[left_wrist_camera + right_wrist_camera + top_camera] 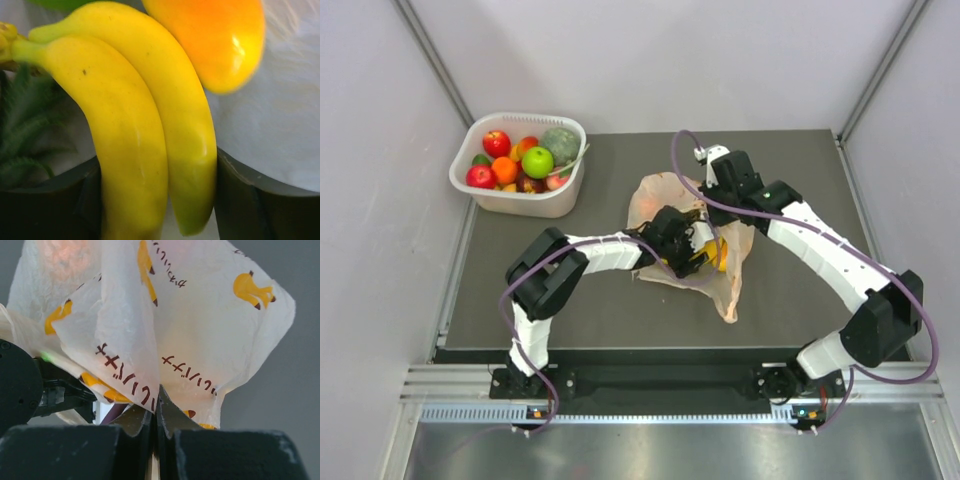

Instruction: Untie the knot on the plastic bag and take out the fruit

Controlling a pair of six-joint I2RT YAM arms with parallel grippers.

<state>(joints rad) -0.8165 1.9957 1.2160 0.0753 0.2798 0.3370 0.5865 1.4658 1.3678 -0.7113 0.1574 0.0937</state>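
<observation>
The robot's left gripper will rise from the bag, swing outward over the white tub and come down to release the bananas, because other fruit lies there.
The peach-orange plastic bag (665,195) lies crumpled at the table's middle, its mouth open; I see no knot. My left gripper (692,250) reaches into the bag. In the left wrist view its fingers (260,210) press on both sides of two yellow bananas (150,140). An orange mango (215,40) lies beyond them and a green pineapple crown (25,125) is at the left. My right gripper (708,195) is at the bag's far right side. In the right wrist view it (157,402) is shut on a fold of the printed bag film (200,330) and holds it up.
A white tub (520,205) stands at the back left holding red apples, a green apple (537,161), a grey-green melon (560,143) and other fruit. A tail of bag film (730,300) trails toward the near edge. Enclosure walls stand on both sides.
</observation>
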